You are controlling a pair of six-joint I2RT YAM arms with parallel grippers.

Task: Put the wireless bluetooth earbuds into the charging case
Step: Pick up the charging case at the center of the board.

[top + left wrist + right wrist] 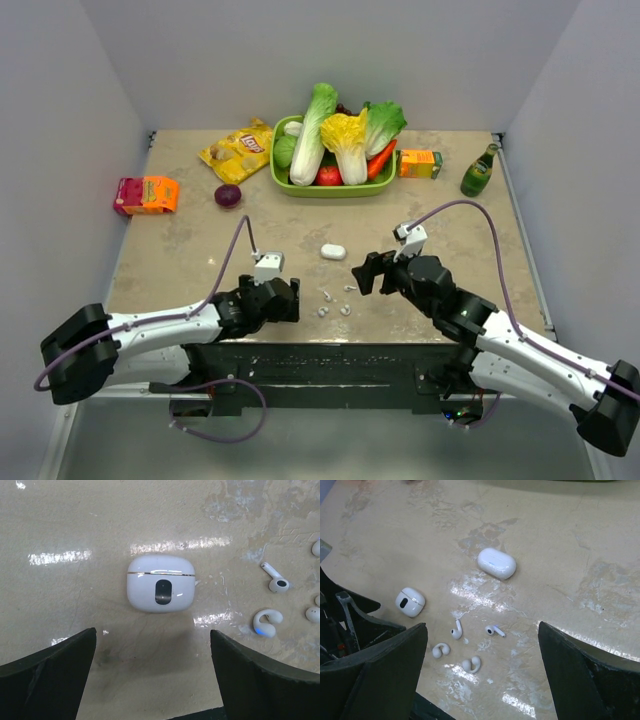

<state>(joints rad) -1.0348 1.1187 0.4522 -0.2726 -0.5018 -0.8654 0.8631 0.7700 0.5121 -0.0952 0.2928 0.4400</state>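
The short ends of the smaller white case (160, 584) line up between my open fingers, so my left gripper will next move outward and down over it to close on them.
Two stemmed white earbuds (456, 630) (494, 630) and two clip-shaped ones (440, 650) (471, 664) lie loose on the table between my grippers; they also show in the top view (336, 300). A closed oblong white charging case (333, 252) (496, 563) lies just beyond them. A second, smaller closed white case with a dark oval window (160, 582) (410, 601) sits straight ahead of my left gripper (152, 640) (288, 300), which is open and empty. My right gripper (482, 647) (362, 272) is open and empty, hovering over the earbuds.
A green basket (283, 182) of vegetables stands at the back centre. A chips bag (238, 150), a purple onion (228, 195) and a red-orange packet (146, 194) lie back left. A juice box (420, 163) and a green bottle (479, 172) stand back right.
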